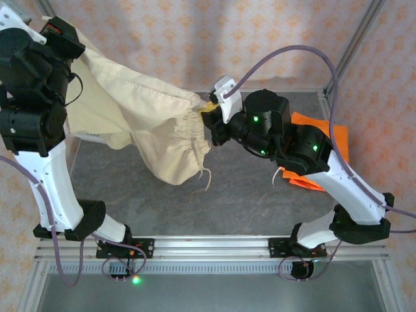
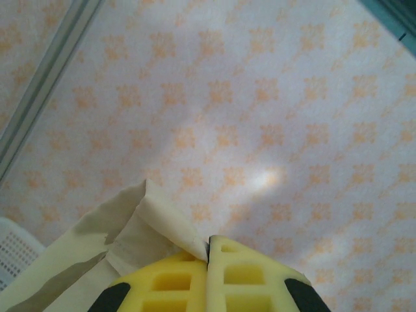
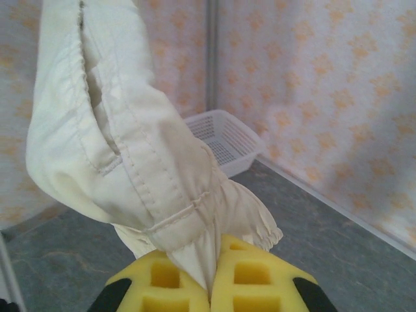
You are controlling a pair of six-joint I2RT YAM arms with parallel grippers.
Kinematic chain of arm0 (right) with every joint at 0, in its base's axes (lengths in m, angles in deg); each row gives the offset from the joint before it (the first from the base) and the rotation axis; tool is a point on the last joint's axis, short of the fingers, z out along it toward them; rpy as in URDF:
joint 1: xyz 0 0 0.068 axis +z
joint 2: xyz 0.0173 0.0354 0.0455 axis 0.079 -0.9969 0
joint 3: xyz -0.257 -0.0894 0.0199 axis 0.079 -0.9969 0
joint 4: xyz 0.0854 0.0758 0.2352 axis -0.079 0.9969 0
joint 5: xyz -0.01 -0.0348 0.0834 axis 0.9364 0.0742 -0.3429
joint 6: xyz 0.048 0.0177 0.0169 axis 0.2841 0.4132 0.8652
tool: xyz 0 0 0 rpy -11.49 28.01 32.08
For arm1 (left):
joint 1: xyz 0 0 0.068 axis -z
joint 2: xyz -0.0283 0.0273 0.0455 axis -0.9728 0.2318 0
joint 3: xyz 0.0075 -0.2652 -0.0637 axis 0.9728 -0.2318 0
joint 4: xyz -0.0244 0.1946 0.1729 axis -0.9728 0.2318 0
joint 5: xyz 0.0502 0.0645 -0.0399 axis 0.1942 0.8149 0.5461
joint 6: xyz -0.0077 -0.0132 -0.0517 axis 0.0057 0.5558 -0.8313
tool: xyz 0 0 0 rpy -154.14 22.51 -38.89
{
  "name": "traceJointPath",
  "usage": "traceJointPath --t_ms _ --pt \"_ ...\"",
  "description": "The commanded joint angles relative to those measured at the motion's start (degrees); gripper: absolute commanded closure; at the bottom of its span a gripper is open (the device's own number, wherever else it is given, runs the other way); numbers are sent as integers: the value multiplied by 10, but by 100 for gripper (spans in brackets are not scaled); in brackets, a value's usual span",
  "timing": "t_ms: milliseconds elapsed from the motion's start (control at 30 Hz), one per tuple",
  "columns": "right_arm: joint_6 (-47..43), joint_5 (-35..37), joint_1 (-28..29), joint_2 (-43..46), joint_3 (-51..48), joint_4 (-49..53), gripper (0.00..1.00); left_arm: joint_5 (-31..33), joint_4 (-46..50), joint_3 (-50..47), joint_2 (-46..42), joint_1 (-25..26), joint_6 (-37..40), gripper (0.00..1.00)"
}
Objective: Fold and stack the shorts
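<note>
The tabletop under the hanging shorts is bare, so the left gripper will next bring the hem corner down and across toward the back edge of the table and let go of it.
The cream-beige shorts (image 1: 140, 120) hang stretched in the air between my two grippers, above the grey table (image 1: 214, 201). My left gripper (image 2: 208, 246) is high at the back left, shut on a hem corner of the cream shorts (image 2: 166, 224). At the middle, my right gripper (image 1: 210, 108) is shut on the gathered waistband (image 3: 195, 214), pinched between the yellow pads (image 3: 250, 276). The drawstring (image 1: 207, 174) dangles below. Folded orange shorts (image 1: 325, 136) lie flat at the right, partly hidden under my right arm.
A white mesh basket (image 3: 224, 140) stands at the table's back left corner by the patterned wall; its edge (image 2: 13, 250) shows beside the cloth. Metal frame posts (image 1: 354, 39) rise at the back corners. Bare table lies under the hanging shorts.
</note>
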Motion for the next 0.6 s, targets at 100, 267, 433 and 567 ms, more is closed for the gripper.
traceJointPath --t_ms 100,267,433,567 --pt "81 -5 18 43 -20 -52 100 4 -44 42 1 -7 -11 100" --pt "129 88 18 102 -119 -63 100 -39 -54 48 27 -6 -37 100" --pt "169 233 15 139 -219 -22 100 -50 -43 -3 71 35 -1 100" --pt "231 261 -29 135 -279 32 100 -23 -113 -140 79 91 42 100"
